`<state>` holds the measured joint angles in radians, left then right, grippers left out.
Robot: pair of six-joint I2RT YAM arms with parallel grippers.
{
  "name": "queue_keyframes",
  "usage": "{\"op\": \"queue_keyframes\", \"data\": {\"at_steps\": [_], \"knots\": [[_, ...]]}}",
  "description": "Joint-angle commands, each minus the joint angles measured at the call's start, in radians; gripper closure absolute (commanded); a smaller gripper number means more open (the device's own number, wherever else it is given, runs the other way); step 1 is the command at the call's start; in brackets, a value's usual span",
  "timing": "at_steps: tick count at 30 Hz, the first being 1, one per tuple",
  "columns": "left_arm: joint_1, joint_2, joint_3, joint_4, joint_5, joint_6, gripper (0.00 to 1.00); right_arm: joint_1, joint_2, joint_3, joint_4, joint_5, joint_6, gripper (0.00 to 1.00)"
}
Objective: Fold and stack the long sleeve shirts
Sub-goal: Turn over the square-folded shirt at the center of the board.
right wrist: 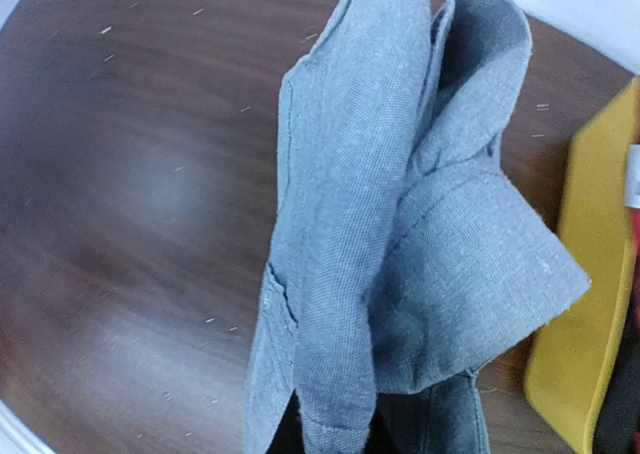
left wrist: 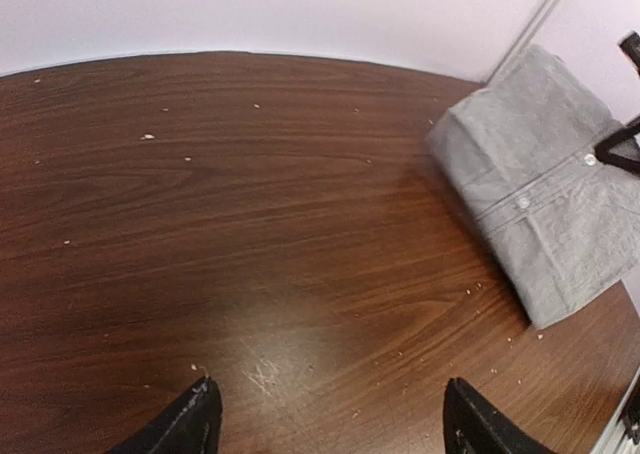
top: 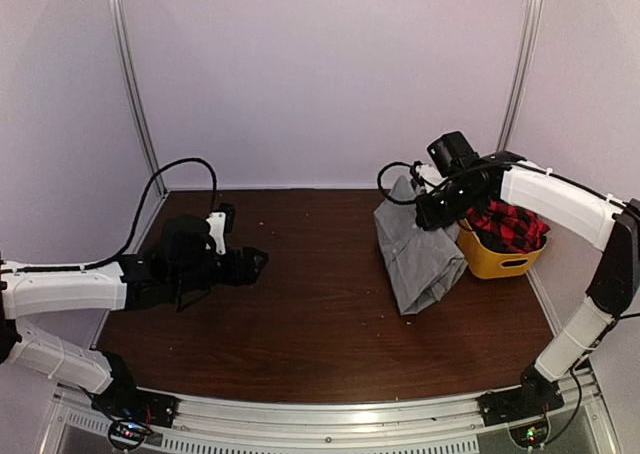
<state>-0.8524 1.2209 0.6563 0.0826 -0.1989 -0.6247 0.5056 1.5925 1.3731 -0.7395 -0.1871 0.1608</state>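
I will lower my right gripper, taking the grey cloth back and to the left in the top view, and then let go, because the table's middle is bare.
A light-grey long sleeve shirt point(top: 420, 259) hangs folded from my right gripper, above the right of the brown table point(top: 320, 324). My right gripper point(top: 432, 210) is shut on that raised cloth. In the right wrist view the grey shirt point(right wrist: 350, 224) hangs in bunched folds and hides the fingers. A red-and-black plaid shirt point(top: 510, 224) sits in the yellow tub point(top: 495, 262). My left gripper point(top: 256, 264) hovers over the left of the table, well away from the shirts. It stands open in its wrist view point(left wrist: 330, 419) with nothing between the fingers; the grey shirt point(left wrist: 540, 204) lies far right.
The yellow tub point(right wrist: 590, 304) stands right beside the grey shirt, at the table's right edge. White walls with metal posts point(top: 135, 84) enclose the back and sides. A black cable point(top: 165, 179) loops from the left arm.
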Motion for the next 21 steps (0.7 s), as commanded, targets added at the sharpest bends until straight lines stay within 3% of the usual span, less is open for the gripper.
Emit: {"op": "queue_keyframes", "data": {"at_steps": [1,7,12,15,21], "knots": [[0.086,-0.081,0.009,-0.103,0.068,-0.031,0.2,0.038,-0.006,0.166,-0.253,0.52,0.084,1.0],[0.103,-0.116,0.031,-0.193,-0.001,-0.018,0.16,0.169,0.172,0.341,-0.429,0.794,0.172,1.0],[0.106,-0.119,0.045,-0.216,-0.013,-0.031,0.15,0.313,0.406,0.466,-0.562,0.904,0.31,1.0],[0.107,-0.126,0.048,-0.228,-0.023,-0.033,0.15,0.404,0.55,0.567,-0.616,0.903,0.36,1.0],[0.108,-0.144,0.063,-0.271,-0.075,-0.028,0.14,0.565,0.719,0.709,-0.57,0.778,0.372,0.83]]}}
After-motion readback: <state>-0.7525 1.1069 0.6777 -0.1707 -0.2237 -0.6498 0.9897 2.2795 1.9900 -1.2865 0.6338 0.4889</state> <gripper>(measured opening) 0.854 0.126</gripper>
